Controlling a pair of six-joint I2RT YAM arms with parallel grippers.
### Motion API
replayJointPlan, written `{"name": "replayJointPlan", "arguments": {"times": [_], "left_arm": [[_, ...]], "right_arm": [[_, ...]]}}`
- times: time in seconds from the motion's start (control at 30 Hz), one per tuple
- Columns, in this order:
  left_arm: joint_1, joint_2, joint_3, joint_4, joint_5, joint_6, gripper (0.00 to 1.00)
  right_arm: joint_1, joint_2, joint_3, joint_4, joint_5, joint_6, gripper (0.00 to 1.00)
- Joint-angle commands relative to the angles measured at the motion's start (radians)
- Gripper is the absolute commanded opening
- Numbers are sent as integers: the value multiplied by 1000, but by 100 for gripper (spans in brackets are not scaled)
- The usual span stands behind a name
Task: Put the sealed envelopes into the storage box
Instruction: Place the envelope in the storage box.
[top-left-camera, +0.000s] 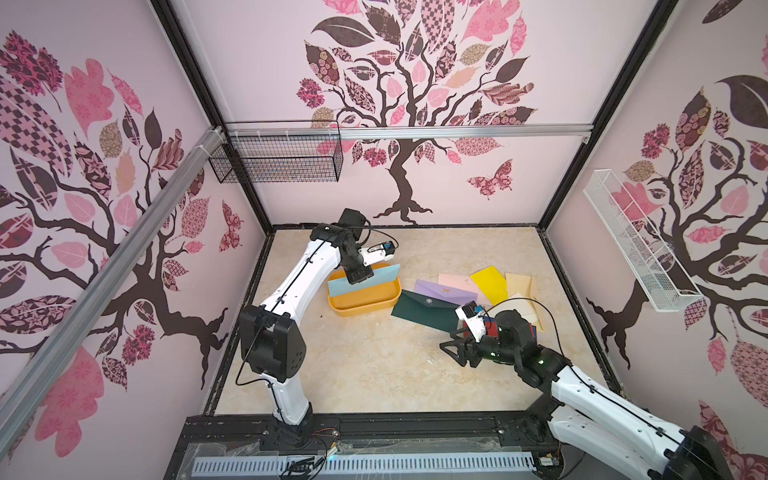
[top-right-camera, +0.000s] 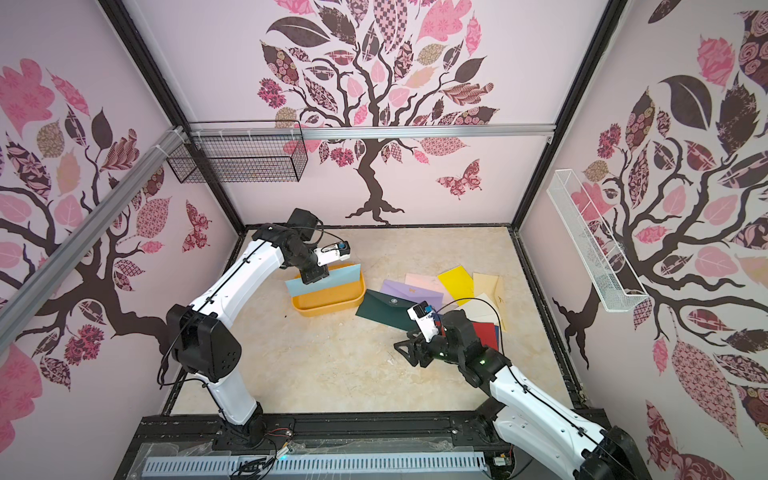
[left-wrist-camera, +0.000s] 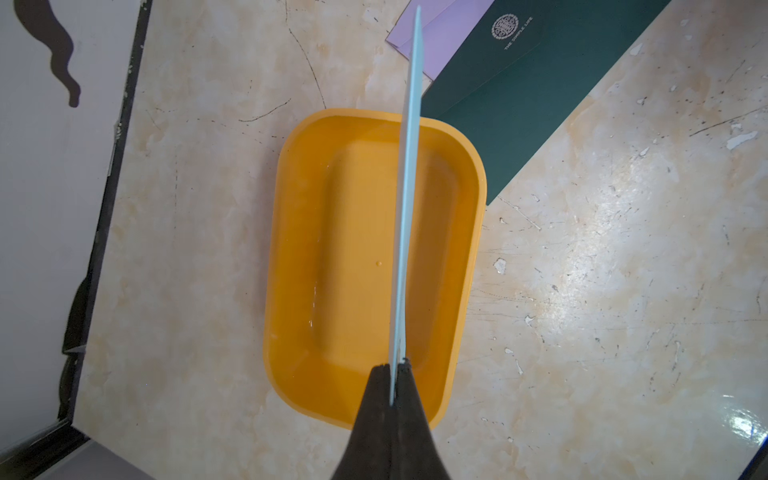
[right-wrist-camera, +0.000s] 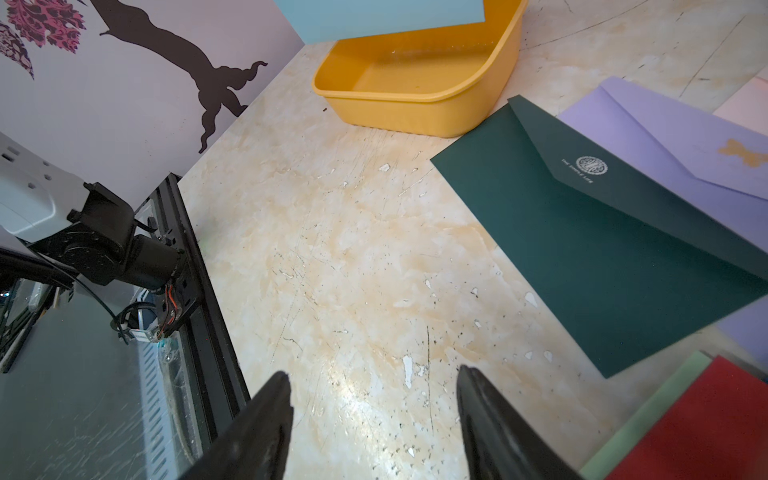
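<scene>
The orange-yellow storage box is below my left gripper, which will next lower the light blue envelope on edge into the box's empty inside and let go of it.
My left gripper is shut on a light blue envelope and holds it on edge above the empty orange-yellow storage box. Both top views show the blue envelope over the box, under the left gripper. To the right of the box, several sealed envelopes lie overlapping on the floor: dark green, lilac, pink, yellow, cream, red. My right gripper is open and empty over bare floor, in front of the dark green envelope.
A black wire basket hangs on the back wall and a white wire basket on the right wall. A black frame borders the marble floor. A pale green envelope lies under the red one.
</scene>
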Motion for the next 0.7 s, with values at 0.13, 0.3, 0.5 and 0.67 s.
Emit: {"name": "replayJointPlan", "arguments": {"times": [0.13,0.3,0.5,0.67], "left_arm": [[64,51,-5,92,142,61,0],[81,91,-6,75,142,73,0],[94,102,-54,94,152,79,0],[95,144,-40,78,211,95,0]], "right_arm": [[4,-55,-1,-4,24,16,66],[4,-45,-2,2,25,19,66],[3,-33,-2,3,19,24,66],[4,-33,-2,3,22,24,66]]}}
